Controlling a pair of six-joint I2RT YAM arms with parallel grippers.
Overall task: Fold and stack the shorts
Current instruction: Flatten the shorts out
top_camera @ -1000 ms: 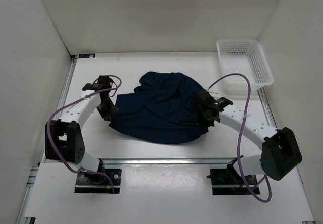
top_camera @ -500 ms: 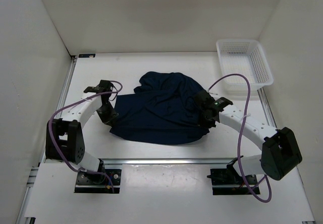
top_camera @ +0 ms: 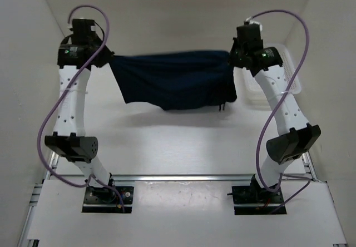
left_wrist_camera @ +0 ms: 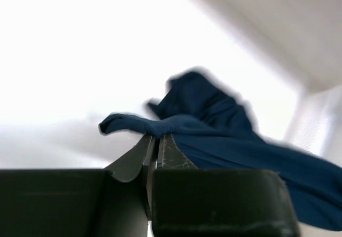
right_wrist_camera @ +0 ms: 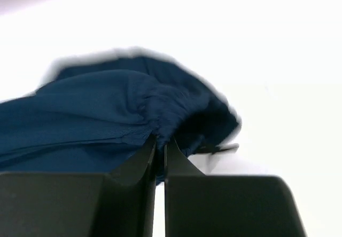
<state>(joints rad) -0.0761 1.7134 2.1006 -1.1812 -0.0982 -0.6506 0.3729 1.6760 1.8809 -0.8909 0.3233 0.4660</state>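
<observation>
The shorts point(top_camera: 175, 80) still hang in midair, so next my left gripper will go down and back toward the metal bar and let them go while still above the tabletop.
The dark navy shorts point(top_camera: 175, 80) hang in the air, stretched between both raised arms above the white table. My left gripper point(top_camera: 105, 59) is shut on the left end of the fabric; in the left wrist view its fingertips point(left_wrist_camera: 156, 137) pinch a fold of the shorts point(left_wrist_camera: 214, 125). My right gripper point(top_camera: 233, 58) is shut on the right end; in the right wrist view its fingertips point(right_wrist_camera: 160, 141) pinch the gathered waistband point(right_wrist_camera: 160, 106). A thin drawstring dangles at the lower right of the cloth.
A white mesh basket point(top_camera: 292, 74) stands at the back right, mostly hidden behind the right arm. White walls enclose the table on three sides. A metal rail runs along the near edge point(top_camera: 178, 177).
Both arms have risen from the table and lifted the shorts, which lay crumpled before and now hang spread between the grippers.
</observation>
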